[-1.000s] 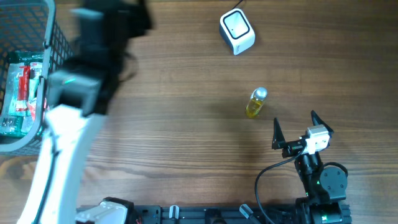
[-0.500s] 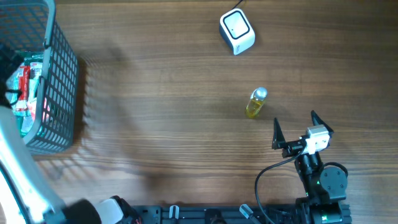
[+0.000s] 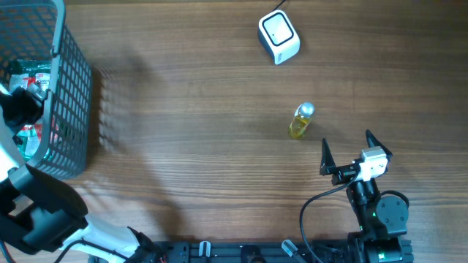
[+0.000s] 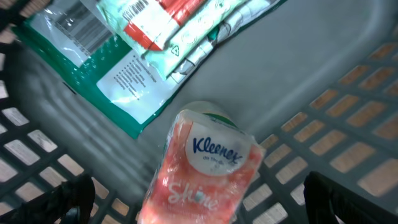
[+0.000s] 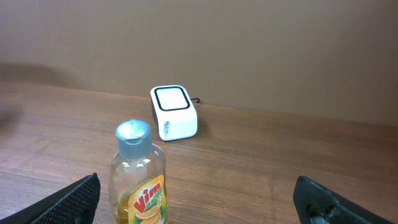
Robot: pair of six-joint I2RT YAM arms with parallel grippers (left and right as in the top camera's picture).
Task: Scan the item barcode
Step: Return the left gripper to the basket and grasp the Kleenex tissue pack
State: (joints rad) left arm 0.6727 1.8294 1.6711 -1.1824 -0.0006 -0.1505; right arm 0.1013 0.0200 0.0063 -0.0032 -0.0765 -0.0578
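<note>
The pink Kleenex pack [image 4: 205, 171] lies below between the open fingers, so next I will lower my left gripper deeper into the basket and close across its sides.
In the left wrist view, a pink Kleenex tissue pack [image 4: 205, 171] lies on the floor of the grey mesh basket [image 3: 73, 109]. My left gripper [image 4: 202, 205] hangs open just above it, one finger on each side, not touching it. Beside the pack are a green packet [image 4: 99, 68] showing a barcode and a white and red packet [image 4: 180, 25]. The white scanner [image 3: 278, 36] sits at the table's back. A yellow Vim bottle [image 3: 300, 121] stands mid-table. My right gripper [image 3: 346, 142] is open just in front of it, holding nothing.
The basket stands at the table's far left edge, and my left arm [image 3: 29, 204] reaches into it from the front. In the right wrist view the scanner [image 5: 173, 112] stands behind the bottle [image 5: 139, 177]. Its cable runs off the back edge.
My left arm swung left from over the table and came down into the basket, its jaws spreading wider. The right arm, bottle and scanner stayed still.
</note>
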